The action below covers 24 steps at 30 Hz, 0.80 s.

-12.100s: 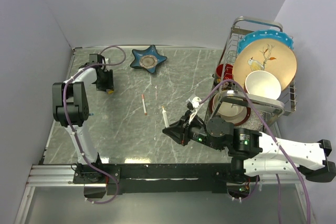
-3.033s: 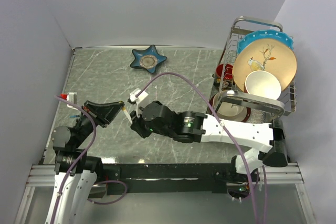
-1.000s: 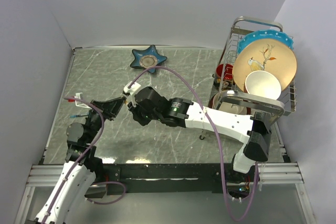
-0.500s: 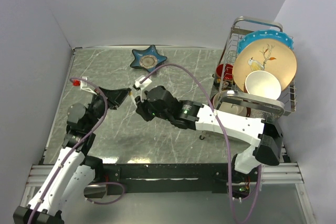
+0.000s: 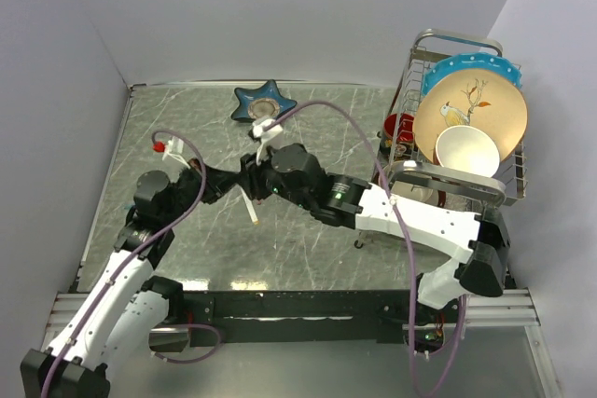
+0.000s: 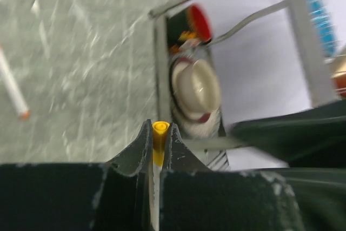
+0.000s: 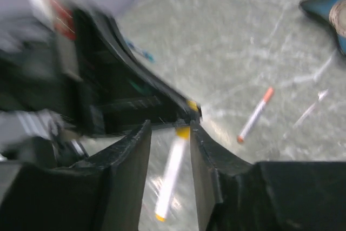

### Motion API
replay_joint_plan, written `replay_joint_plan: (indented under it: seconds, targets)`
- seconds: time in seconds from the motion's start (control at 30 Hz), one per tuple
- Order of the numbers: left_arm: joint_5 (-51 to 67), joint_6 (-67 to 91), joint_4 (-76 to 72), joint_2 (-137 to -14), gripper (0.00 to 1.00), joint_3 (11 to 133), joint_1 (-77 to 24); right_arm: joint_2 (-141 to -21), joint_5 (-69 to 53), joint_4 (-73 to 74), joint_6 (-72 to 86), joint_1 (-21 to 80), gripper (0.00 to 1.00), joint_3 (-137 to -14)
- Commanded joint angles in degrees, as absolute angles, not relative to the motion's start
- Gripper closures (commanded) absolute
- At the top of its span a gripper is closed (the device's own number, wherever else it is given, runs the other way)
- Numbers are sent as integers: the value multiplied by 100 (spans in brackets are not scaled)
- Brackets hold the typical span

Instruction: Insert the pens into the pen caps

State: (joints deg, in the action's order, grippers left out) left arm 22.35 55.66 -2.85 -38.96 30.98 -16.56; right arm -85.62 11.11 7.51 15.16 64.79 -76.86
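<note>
The robot's left gripper should lower the capped pen onto the bare marble [image 5: 232,203] beside the second pen below and let go of it, while the right gripper is open.
My left gripper [image 5: 228,182] [image 6: 158,125] is shut on the yellow pen cap [image 6: 160,133], held upright at its fingertips. A white pen [image 5: 250,210] [image 7: 172,174] hangs down from that cap [image 7: 184,132]; I cannot tell how deep it sits. My right gripper [image 5: 248,177] [image 7: 170,128] faces the left one with its fingers apart on either side of the hanging pen, not touching it. The second white pen [image 7: 254,114] [image 6: 12,85], with a red-orange end, lies on the table beside the grippers. It is hidden under the arms in the top view.
A blue star-shaped dish [image 5: 264,104] sits at the far middle of the marble table [image 5: 187,118]. A dish rack [image 5: 464,128] with plates, a bowl and a red cup stands at the right. Purple cables [image 5: 354,132] arc over both arms.
The left gripper has moved right and up, the right one left, and they are now close together. The white pen now shows hanging below the left gripper's tips. The right fingers stand apart around it.
</note>
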Motion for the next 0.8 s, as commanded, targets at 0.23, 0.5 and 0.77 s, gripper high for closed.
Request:
replay_joint_plan:
  seconds: [0.23,0.5,0.77]
  targets:
    - [1197,4878,958,-4605,99,3928,-1687,-7779,1090,580,2311,6390,51,-7471]
    - [414,4360,985,-6105,99,4420,-1521,-7269,949,1010,2163,6547,46,-7338]
    - [18,3833,1134,-7968,97,5273,-1354,-6873,1177,1292,1934,6767,45,-7392]
